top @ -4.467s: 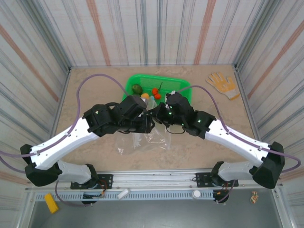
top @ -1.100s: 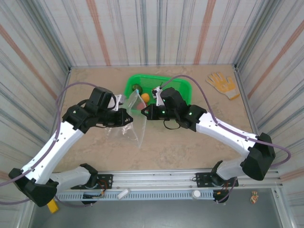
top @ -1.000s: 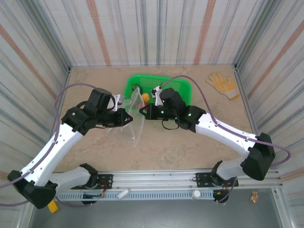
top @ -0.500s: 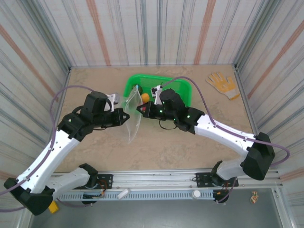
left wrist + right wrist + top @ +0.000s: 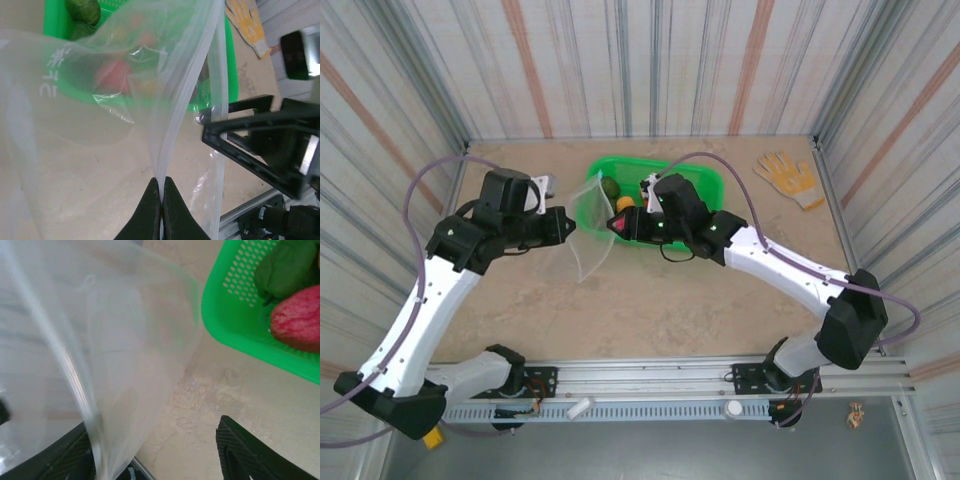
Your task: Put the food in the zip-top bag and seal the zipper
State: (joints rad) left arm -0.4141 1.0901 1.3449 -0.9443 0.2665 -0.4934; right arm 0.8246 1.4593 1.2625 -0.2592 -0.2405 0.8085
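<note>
I should next move my right gripper across, past the food, and down onto the basket's glove-side [image 5: 721, 192], which is below it, while my left gripper has the bag [image 5: 587, 232].
The clear zip-top bag [image 5: 587, 232] hangs in the air between the two grippers, just left of the green basket. My left gripper [image 5: 563, 228] is shut on the bag's edge [image 5: 162, 170], fingertips pressed together on the plastic. The zipper [image 5: 219, 125] runs as a thin strip down the bag's far side. My right gripper [image 5: 612, 228] stands open at the bag's right side; the bag [image 5: 100, 340] and its zipper [image 5: 75, 385] lie against its left finger [image 5: 65, 460]. The food sits in the basket: a dark green piece [image 5: 610, 187], an orange one [image 5: 625, 204], a pink-red one [image 5: 300, 320].
The green mesh basket [image 5: 705, 185] stands at the back centre, its near wall [image 5: 235, 325] close to my right gripper. A yellow glove [image 5: 790, 178] lies at the back right. Bare table stretches in front of the bag.
My left gripper has drawn back to the left and away with the bag. My right gripper has opened and let go of the bag's rim.
</note>
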